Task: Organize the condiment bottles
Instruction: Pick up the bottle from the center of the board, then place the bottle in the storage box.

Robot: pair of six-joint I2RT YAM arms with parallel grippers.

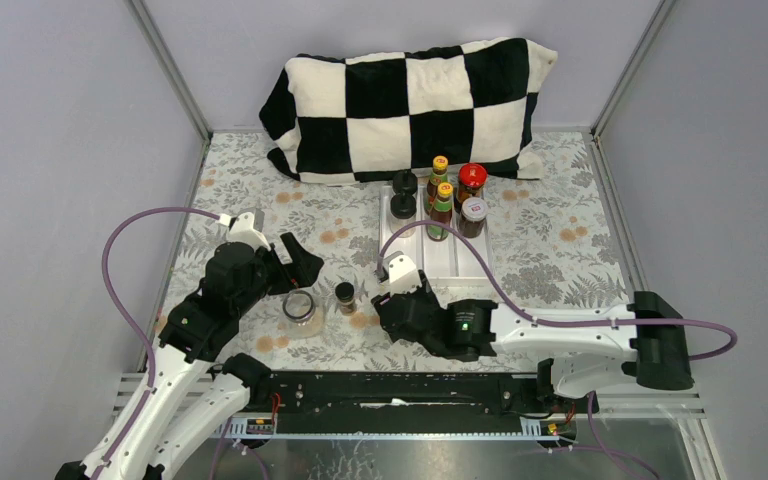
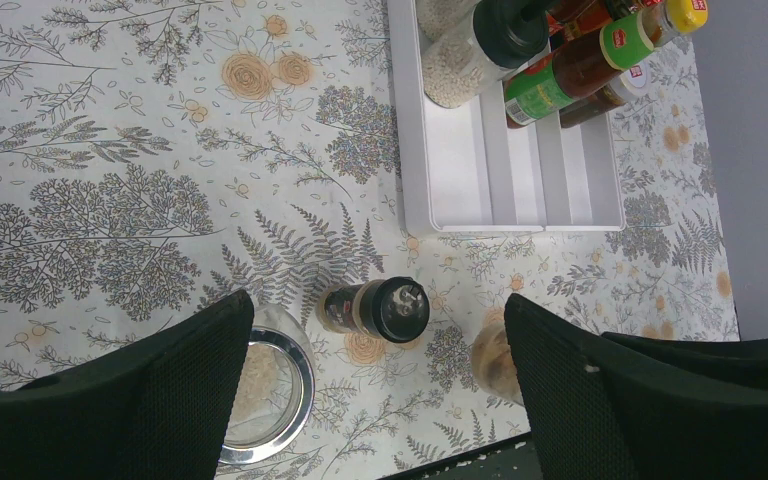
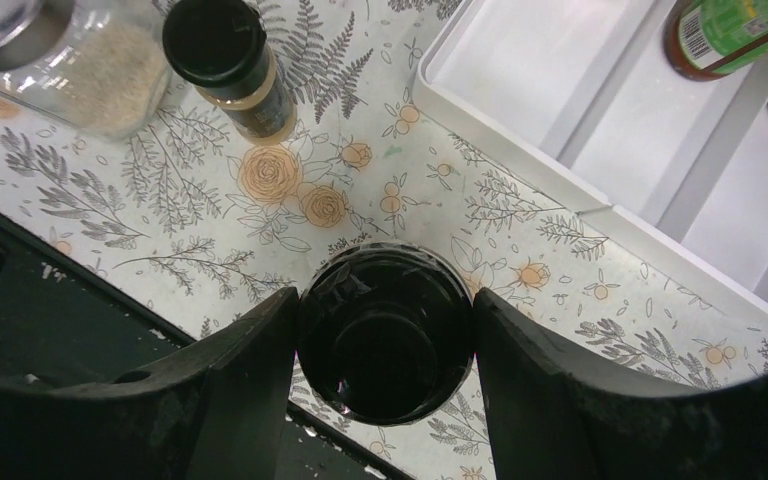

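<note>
The slot before the white-lidded jar is empty, outward of my right gripper and to its right in the top view. My gripper lifts across, lowers and releases next.
My right gripper [image 3: 385,400] is shut on a black-capped jar [image 3: 385,335] that it holds up above the cloth near the front edge; both fingers touch its cap. In the top view this gripper [image 1: 388,297] hides the jar. My left gripper [image 2: 375,390] is open and empty above a squat clear glass jar [image 2: 260,385] and a small black-capped spice jar [image 2: 380,308]. Both show in the top view, the squat jar [image 1: 300,308] and the spice jar [image 1: 344,296]. Two yellow-capped bottles [image 1: 442,190], a red-lidded jar [image 1: 472,178], a white-lidded jar [image 1: 474,212] and black-capped jars [image 1: 403,195] stand in the tray's far end.
The white tray [image 1: 440,262] has dividers, and its near half holds nothing. A black-and-white chequered pillow [image 1: 410,105] lies at the back. A black rail [image 1: 400,390] runs along the table's near edge. Grey walls close in the left and right sides.
</note>
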